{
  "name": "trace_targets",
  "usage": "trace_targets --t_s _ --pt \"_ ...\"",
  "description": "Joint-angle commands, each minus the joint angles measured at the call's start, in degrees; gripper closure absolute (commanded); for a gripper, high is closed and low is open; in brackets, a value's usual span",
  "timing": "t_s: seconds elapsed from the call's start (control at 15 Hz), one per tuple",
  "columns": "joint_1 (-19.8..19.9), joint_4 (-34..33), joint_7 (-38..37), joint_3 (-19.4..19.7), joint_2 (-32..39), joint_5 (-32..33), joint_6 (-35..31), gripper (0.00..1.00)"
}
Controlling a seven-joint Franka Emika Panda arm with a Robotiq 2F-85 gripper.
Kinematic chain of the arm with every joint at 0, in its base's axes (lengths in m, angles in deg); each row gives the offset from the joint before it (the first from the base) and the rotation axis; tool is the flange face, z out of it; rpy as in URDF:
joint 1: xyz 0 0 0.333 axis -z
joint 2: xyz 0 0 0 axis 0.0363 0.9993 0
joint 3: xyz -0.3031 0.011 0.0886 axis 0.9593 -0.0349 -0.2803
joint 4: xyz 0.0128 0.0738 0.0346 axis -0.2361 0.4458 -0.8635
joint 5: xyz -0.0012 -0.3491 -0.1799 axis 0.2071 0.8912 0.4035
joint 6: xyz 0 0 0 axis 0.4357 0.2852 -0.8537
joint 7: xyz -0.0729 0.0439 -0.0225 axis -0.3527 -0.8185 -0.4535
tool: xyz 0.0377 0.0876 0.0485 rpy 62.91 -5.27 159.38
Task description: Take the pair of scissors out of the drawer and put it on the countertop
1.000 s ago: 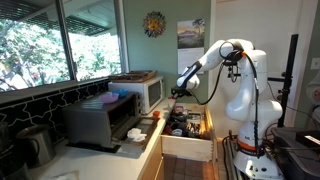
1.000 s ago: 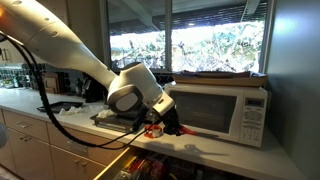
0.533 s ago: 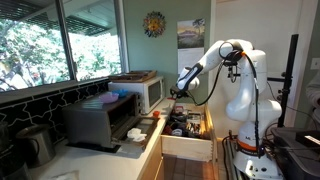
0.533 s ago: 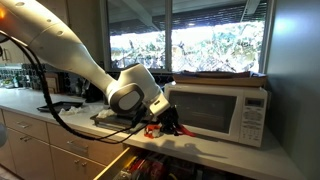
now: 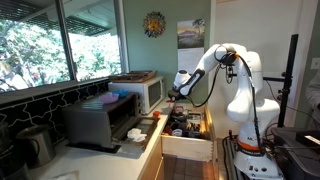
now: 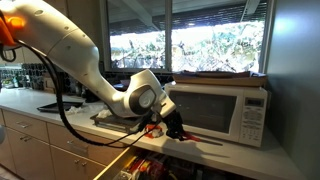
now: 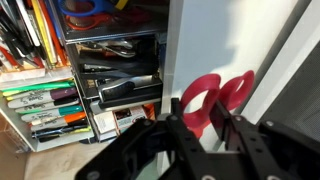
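My gripper first moves away from the open drawer [image 5: 187, 128], toward the microwave, as the next move, to get the red scissors down onto the pale countertop.
My gripper [image 7: 200, 122] is shut on the red handles of the pair of scissors [image 7: 218, 97] and holds them over the pale countertop [image 7: 200, 40], just beside the open drawer [image 7: 105, 80]. In both exterior views the gripper [image 5: 176, 92] [image 6: 170, 126] hangs in front of the white microwave [image 6: 220, 110], with the red scissors [image 6: 152, 128] low over the countertop [image 6: 205, 157]. The blades are hidden. The drawer [image 5: 187, 128] stands pulled out, full of dark and red utensils.
The microwave [image 5: 140, 92] and a dark toaster oven [image 5: 100, 122] stand on the countertop [image 5: 150, 135] under the window. Small items lie by the counter edge [image 5: 156, 116]. The robot base [image 5: 256, 162] stands beside the drawer.
The arm has moved only slightly, keeping the scissors over the countertop and bringing them a little lower.
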Motion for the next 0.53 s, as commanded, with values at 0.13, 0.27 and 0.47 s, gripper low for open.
trace_targets --t_s 0.13,0.27,0.47 --pt "-8.6 -10.7 -9.8 5.2 9.4 11.5 5.0 0.91" --pt "-10.5 -13.0 -11.3 6.0 11.7 12.9 5.8 0.91" --pt "-12.6 -15.6 -12.8 7.5 14.3 13.9 6.3 0.91"
